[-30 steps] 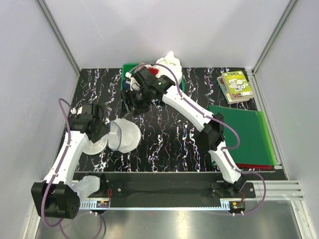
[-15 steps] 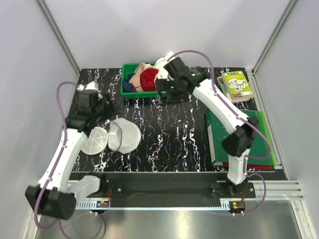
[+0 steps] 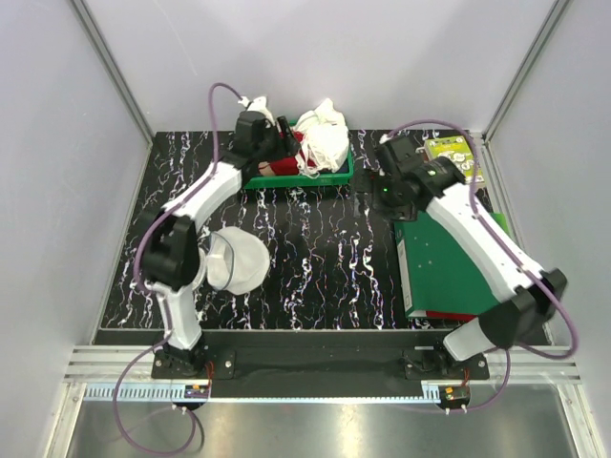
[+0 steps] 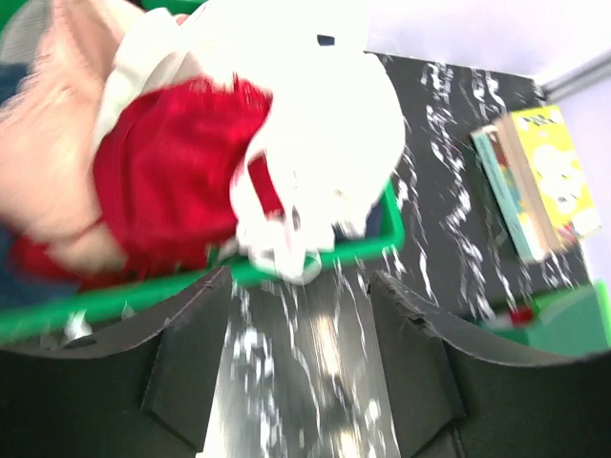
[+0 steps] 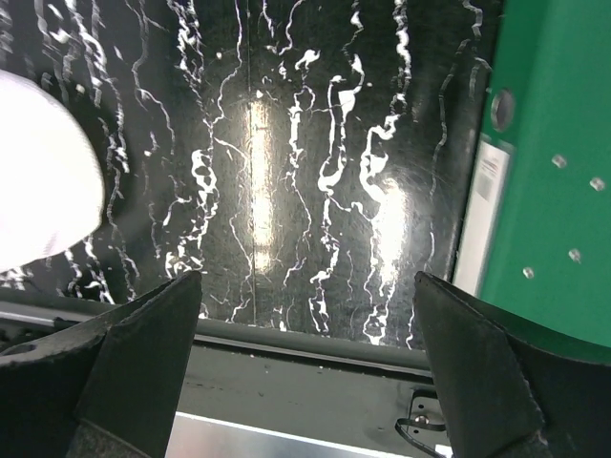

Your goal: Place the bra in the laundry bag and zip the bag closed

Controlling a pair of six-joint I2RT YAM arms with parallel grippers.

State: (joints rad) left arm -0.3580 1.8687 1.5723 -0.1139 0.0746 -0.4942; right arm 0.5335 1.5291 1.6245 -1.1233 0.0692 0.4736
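Note:
My left gripper moves down toward the right in the top view next, to the bra's white strap below, as that part hangs over the bin's rim (image 4: pixel 315 256).
The white bra (image 3: pixel 323 132) lies heaped on the right end of the green bin (image 3: pixel 298 177) at the back, and one of its straps hangs over the bin's front rim (image 4: pixel 315 256). In the left wrist view the bra (image 4: pixel 325 134) sits just beyond my left gripper (image 4: pixel 301 291), which is open with only tabletop between its fingers (image 4: pixel 191 334). From above, the left gripper (image 3: pixel 284 141) hovers at the bin's left part. The white mesh laundry bag (image 3: pixel 239 260) rests at the front left, partly behind the left arm. My right gripper (image 3: pixel 374 200) hangs open and empty over mid-table, far from the laundry bag (image 5: pixel 38 181).
A red bunched garment (image 4: pixel 162 181) and a beige cloth (image 4: pixel 48 143) fill the bin beside the bra. A green folder (image 3: pixel 468 267) lies on the right side under the right arm, and its edge (image 5: pixel 554 143) is close to the right gripper. Books (image 3: pixel 453 164) are stacked at the back right.
The left arm swung from the laundry bag up to the green bin, and its jaws widened. The right arm pulled back from the bin to the right-middle of the table and opened fully.

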